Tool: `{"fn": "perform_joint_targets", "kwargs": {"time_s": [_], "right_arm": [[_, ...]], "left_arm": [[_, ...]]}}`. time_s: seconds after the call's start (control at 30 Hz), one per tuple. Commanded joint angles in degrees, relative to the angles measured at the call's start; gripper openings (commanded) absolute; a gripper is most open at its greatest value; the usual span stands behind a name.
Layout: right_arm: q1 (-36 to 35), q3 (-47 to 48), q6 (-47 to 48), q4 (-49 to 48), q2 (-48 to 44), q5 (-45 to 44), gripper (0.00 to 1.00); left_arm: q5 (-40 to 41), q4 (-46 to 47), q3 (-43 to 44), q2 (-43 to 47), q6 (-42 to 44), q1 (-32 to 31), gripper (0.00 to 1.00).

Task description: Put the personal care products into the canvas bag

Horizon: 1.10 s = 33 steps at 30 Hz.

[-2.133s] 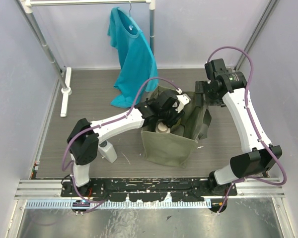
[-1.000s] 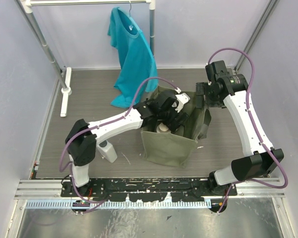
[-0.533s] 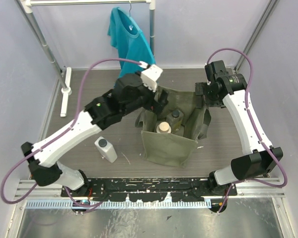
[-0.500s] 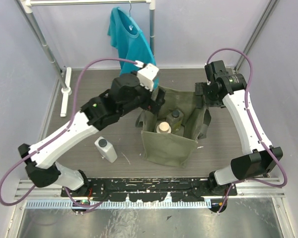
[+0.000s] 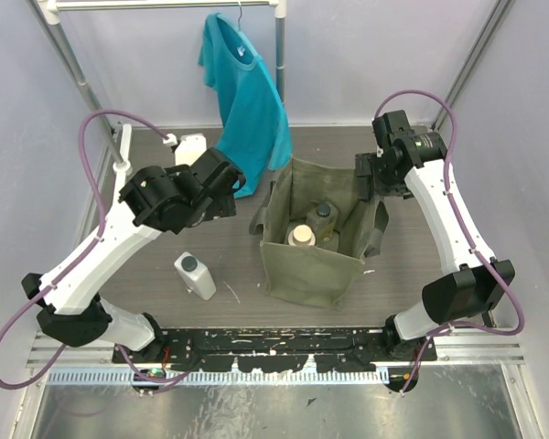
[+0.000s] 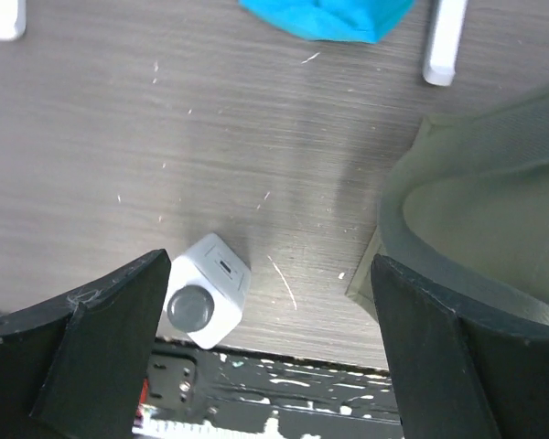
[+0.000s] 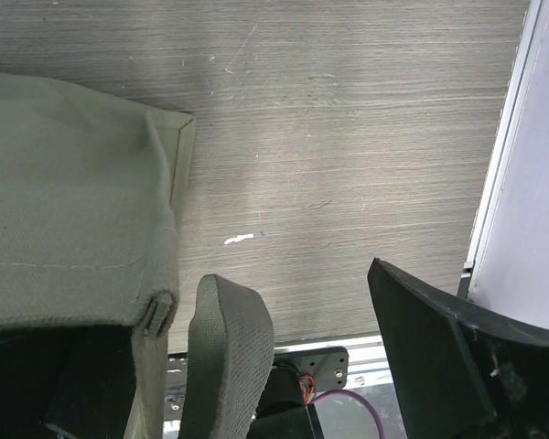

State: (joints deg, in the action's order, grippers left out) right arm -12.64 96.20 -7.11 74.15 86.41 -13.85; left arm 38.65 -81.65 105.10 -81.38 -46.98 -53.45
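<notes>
My left gripper moves back and down on the white bottle next, open fingers around the bottle's body (image 5: 199,279). The bottle stands below and back, still outside the bag (image 5: 313,259).
The olive canvas bag (image 5: 313,259) stands open mid-table. Inside it show a bottle with a beige round cap (image 5: 300,235) and a bottle with a grey cap (image 5: 323,211). One more white bottle with a grey cap (image 5: 195,274) stands on the table left of the bag; the left wrist view has this bottle (image 6: 207,293) below and between the fingers. My left gripper (image 5: 221,187) hovers high, left of the bag, open and empty. My right gripper (image 5: 370,179) is at the bag's far right rim, jaws wide, with a bag strap (image 7: 224,357) and the bag's edge (image 7: 73,201) between them.
A teal T-shirt (image 5: 247,101) hangs from a rack at the back, just behind the left gripper. The rack's slanted pole (image 5: 82,91) and white foot (image 5: 121,169) stand at the left. Walls close in both sides.
My left arm has come up out of the bag and swung left with its jaws open. A grey-capped bottle now shows in the bag. The right arm has barely moved.
</notes>
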Motion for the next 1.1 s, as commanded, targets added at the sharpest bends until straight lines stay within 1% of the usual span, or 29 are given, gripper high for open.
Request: {"fn": "perform_joint_targets", "kwargs": {"time_s": [0.0,0.07,0.17,0.2,0.33,0.47,0.53,0.77,0.9,1.07], "right_arm": [[0.15,2.30,1.56,-1.20,-0.63,0.53,1.00],[0.16,1.93,1.81,-1.13,-1.16,0.41,1.00],[0.13,1.64,2.08,-0.96,-2.08,0.26,1.00],[0.16,1.50,2.10,-0.92,-2.38,0.23,1.00],[0.14,0.65,1.80,-1.03,-3.54,0.76,1.00],[0.14,-0.15,1.69,-1.03,-4.26,0.75,1.00],[0.13,-0.52,1.75,-1.11,-4.53,0.80,1.00],[0.16,-0.99,1.57,-1.05,-4.85,0.77,1.00],[0.10,-1.08,1.42,-0.56,-5.07,0.75,1.00],[0.16,-1.33,1.38,-0.10,-5.37,0.37,1.00]], "left_arm": [[4.28,-15.65,3.20,-2.70,-24.29,1.15,0.98],[2.92,-19.71,2.63,-4.18,-29.68,2.18,0.98],[-3.72,-20.18,-2.00,-5.07,-32.29,6.01,0.98],[-4.70,-20.14,-3.92,-4.79,-33.77,6.68,0.98],[-3.72,-20.09,-10.06,-2.22,-39.51,7.99,0.98],[-4.81,-18.87,-15.15,1.85,-43.74,10.08,0.98],[-5.18,-19.74,-16.96,3.16,-46.15,10.54,0.98],[-10.66,-19.61,-22.49,4.36,-48.80,12.27,0.98],[-13.39,-16.88,-25.22,3.95,-47.72,12.90,0.98],[-17.34,-12.03,-30.66,4.35,-46.04,14.48,0.98]]}}
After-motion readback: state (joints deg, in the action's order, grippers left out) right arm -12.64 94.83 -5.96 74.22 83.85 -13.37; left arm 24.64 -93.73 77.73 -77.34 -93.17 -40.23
